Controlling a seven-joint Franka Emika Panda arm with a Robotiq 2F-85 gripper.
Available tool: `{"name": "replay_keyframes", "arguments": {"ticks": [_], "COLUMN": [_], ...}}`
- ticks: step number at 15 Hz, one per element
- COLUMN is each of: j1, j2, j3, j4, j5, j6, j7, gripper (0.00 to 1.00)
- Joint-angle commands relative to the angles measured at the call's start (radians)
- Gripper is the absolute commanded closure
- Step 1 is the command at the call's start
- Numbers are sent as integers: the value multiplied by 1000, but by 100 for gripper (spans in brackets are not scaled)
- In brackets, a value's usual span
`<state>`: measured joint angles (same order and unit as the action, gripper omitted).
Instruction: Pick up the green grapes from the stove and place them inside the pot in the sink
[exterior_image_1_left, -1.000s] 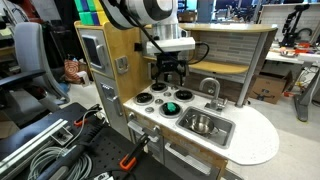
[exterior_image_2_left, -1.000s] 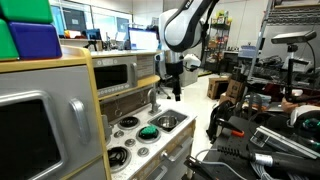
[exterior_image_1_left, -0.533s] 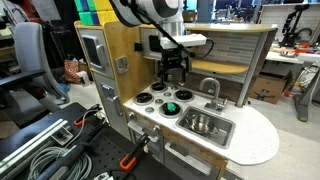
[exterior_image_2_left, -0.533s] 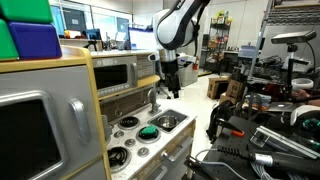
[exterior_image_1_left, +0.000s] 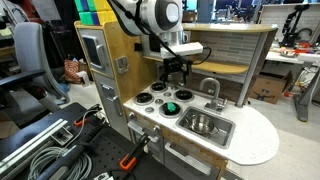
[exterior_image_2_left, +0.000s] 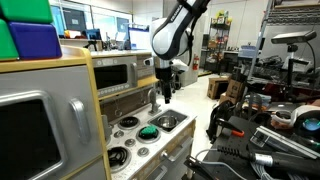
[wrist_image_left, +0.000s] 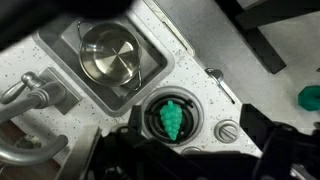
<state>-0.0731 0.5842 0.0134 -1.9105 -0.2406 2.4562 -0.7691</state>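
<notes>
I should next lower my open gripper onto the green grapes (exterior_image_1_left: 170, 107) (wrist_image_left: 170, 120) with a finger on either side. My gripper is still well above the burner they lie on.
The green grapes (wrist_image_left: 170, 120) lie on a black burner of the white stove (wrist_image_left: 205, 100), next to the sink (wrist_image_left: 160, 62). The shiny silver pot (wrist_image_left: 110, 55) stands inside the sink basin. Both exterior views show the grapes (exterior_image_1_left: 170, 107) (exterior_image_2_left: 148, 131) on a front burner and the pot (exterior_image_1_left: 203, 123) (exterior_image_2_left: 168, 121) in the sink. My gripper (exterior_image_1_left: 173, 72) (exterior_image_2_left: 166, 90) hangs above the stove, well clear of the grapes, open and empty. In the wrist view its dark fingers (wrist_image_left: 200, 162) frame the bottom edge, just below the grapes.
The curved silver faucet (exterior_image_1_left: 210, 88) (wrist_image_left: 30, 90) stands behind the sink. A silver knob (wrist_image_left: 228, 130) sits beside the grapes' burner. The toy kitchen's wooden cabinet with microwave (exterior_image_1_left: 95, 50) rises beside the stove. A teal-green thing (wrist_image_left: 310, 97) shows at the wrist view's right edge.
The arm has shifted toward the back of the toy kitchen and dropped slightly. The grapes and pot have not moved.
</notes>
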Motion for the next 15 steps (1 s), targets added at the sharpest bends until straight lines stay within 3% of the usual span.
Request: {"name": "replay_keyframes", "arguments": {"ticks": [1, 8, 15], "j1": [9, 37, 74], "j2": [209, 479, 537], "j3": [6, 10, 35], "j4": [197, 506, 593], "j5": [14, -14, -29], "j6": [10, -64, -122], "j7": [87, 172, 108], "gripper": [0, 0, 0]}}
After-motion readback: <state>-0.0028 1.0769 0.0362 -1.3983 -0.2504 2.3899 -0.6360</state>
